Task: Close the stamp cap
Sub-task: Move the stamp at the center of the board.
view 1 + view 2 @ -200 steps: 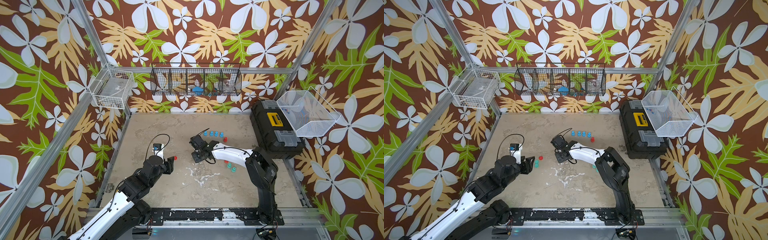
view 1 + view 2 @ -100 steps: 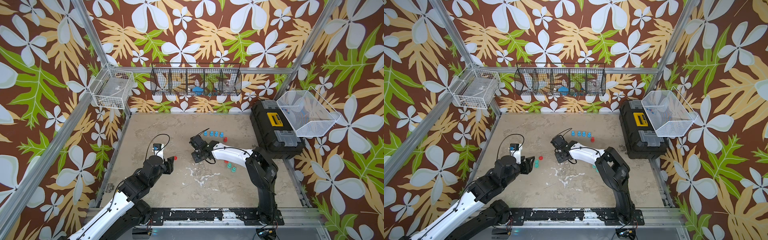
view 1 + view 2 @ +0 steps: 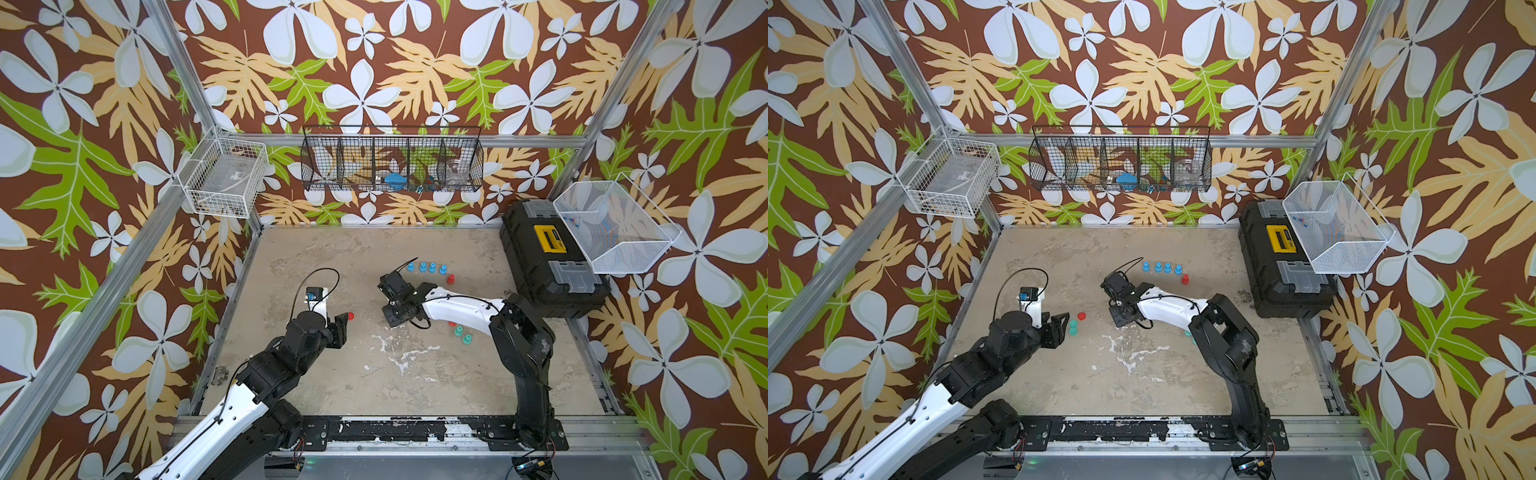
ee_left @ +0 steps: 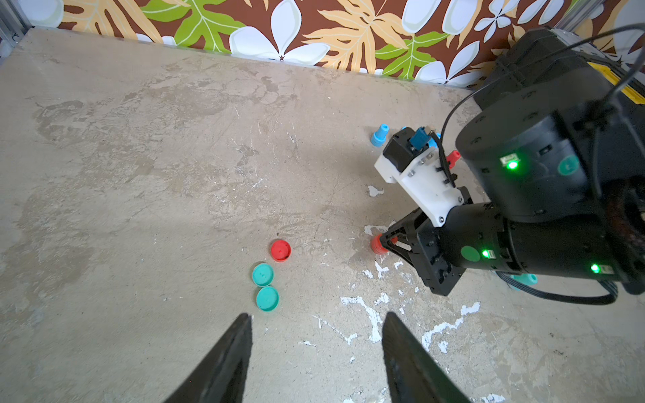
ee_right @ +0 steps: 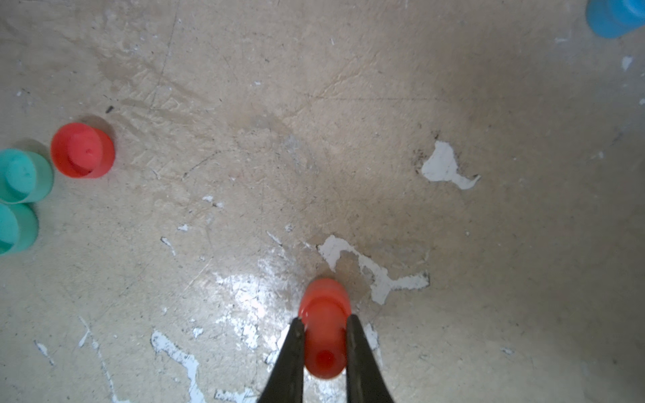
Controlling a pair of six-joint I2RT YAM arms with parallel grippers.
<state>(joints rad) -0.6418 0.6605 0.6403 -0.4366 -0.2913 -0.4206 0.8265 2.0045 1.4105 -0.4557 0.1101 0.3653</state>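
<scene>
The right gripper carries the held stamp outward, toward the toolbox, next and releases it at the bare spot (image 3: 1167,283) beside the far red stamp, which lies outward of the gripper.
My right gripper (image 5: 324,322) is shut on a red stamp (image 5: 324,335) that stands on the table; the same stamp (image 4: 377,243) shows at the fingertips in the left wrist view. A loose red cap (image 4: 280,250) lies on the table to its left, also seen in the right wrist view (image 5: 82,150) and in both top views (image 3: 351,316) (image 3: 1081,316). My left gripper (image 4: 316,317) hovers open and empty just short of the cap, beside two teal caps (image 4: 262,274) (image 4: 267,298). In a top view the right gripper (image 3: 392,318) points down at the table's middle.
Several blue stamps (image 3: 427,268) and a red one (image 3: 449,279) stand in a row behind the right gripper. Teal stamps (image 3: 462,334) sit under the right arm. A black toolbox (image 3: 548,262) and white wire basket (image 3: 615,226) fill the right side; wire baskets (image 3: 392,164) hang on the back wall.
</scene>
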